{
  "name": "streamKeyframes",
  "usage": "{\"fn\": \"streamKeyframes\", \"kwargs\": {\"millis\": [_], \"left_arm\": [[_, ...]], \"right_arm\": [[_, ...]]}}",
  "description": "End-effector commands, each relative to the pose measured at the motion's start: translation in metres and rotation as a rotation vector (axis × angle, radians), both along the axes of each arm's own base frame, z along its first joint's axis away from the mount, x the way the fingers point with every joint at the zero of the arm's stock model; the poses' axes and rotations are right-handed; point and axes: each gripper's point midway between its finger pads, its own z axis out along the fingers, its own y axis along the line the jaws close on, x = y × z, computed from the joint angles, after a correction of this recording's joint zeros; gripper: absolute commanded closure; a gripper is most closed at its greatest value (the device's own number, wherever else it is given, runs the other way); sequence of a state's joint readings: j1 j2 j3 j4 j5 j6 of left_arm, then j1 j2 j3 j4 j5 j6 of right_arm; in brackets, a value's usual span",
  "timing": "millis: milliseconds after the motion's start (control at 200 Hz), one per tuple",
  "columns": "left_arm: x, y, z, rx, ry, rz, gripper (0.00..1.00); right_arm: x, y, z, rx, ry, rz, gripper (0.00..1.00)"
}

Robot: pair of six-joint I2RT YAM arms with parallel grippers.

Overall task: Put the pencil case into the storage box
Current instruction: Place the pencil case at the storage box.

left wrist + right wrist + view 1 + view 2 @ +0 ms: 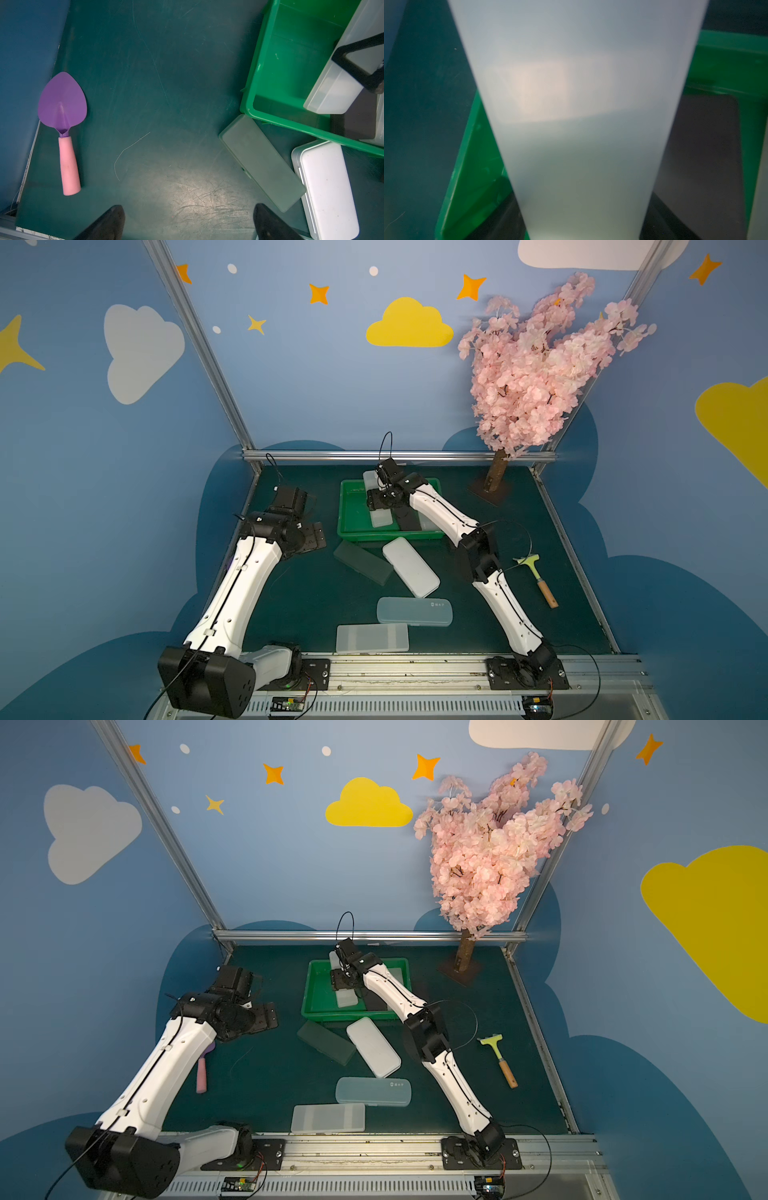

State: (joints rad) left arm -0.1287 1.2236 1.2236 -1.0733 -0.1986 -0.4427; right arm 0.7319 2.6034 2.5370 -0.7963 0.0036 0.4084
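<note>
My right gripper needs to move down next and release the frosted pencil case (381,517) onto the green bottom of the storage box, because the pencil case is over the open space in the box but still held above its bottom.
The storage box (344,510) (308,992) is a bright green tray at the back middle of the mat. My right gripper (380,499) (343,979) hangs over it, shut on a frosted white pencil case (381,517) (332,87). The case fills the right wrist view (581,104), with the box's green wall (467,166) under it. It lies lengthwise over the box; its far end passes the back rim. A black pencil case (409,520) lies inside beside it. My left gripper (313,537) (189,222) is open over bare mat, left of the box.
On the mat in front of the box lie a dark green case (363,562), a white case (410,566), a bluish case (414,611) and a clear case (372,637). A purple trowel (62,124) lies left, a wooden-handled tool (538,576) right, a pink tree (498,477) back right.
</note>
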Motion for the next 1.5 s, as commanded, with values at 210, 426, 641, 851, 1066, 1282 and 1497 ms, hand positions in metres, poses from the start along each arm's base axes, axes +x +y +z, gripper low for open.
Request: {"fn": "streamKeyframes", "kwargs": {"millis": [210,426,641,851,1066,1282,1497], "left_arm": [[-0.006,0.0,-0.002,-0.019,0.006,0.007,0.01],[-0.007,-0.002,-0.005,-0.028,0.013,0.004,0.01],[-0.007,-0.001,-0.003,-0.02,0.012,0.006,0.01],[-0.005,-0.002,-0.001,-0.021,0.009,0.005,0.01],[-0.004,-0.002,0.0,-0.021,0.009,-0.003,0.01],[-0.009,-0.013,-0.006,-0.073,0.029,-0.041,0.01],[-0.027,-0.037,-0.023,-0.121,0.108,-0.139,0.03]], "right_arm": [[-0.006,-0.004,-0.031,-0.003,0.116,-0.05,0.36],[-0.021,-0.009,-0.056,-0.039,0.2,-0.035,0.28],[-0.021,-0.022,-0.06,-0.089,0.206,-0.038,0.14],[-0.016,-0.029,-0.048,-0.116,0.167,-0.056,0.03],[-0.012,-0.029,0.005,-0.106,0.05,-0.048,0.02],[-0.025,-0.02,0.095,-0.026,-0.117,0.009,0.02],[-0.051,-0.047,0.133,-0.038,-0.165,0.028,0.01]]}}
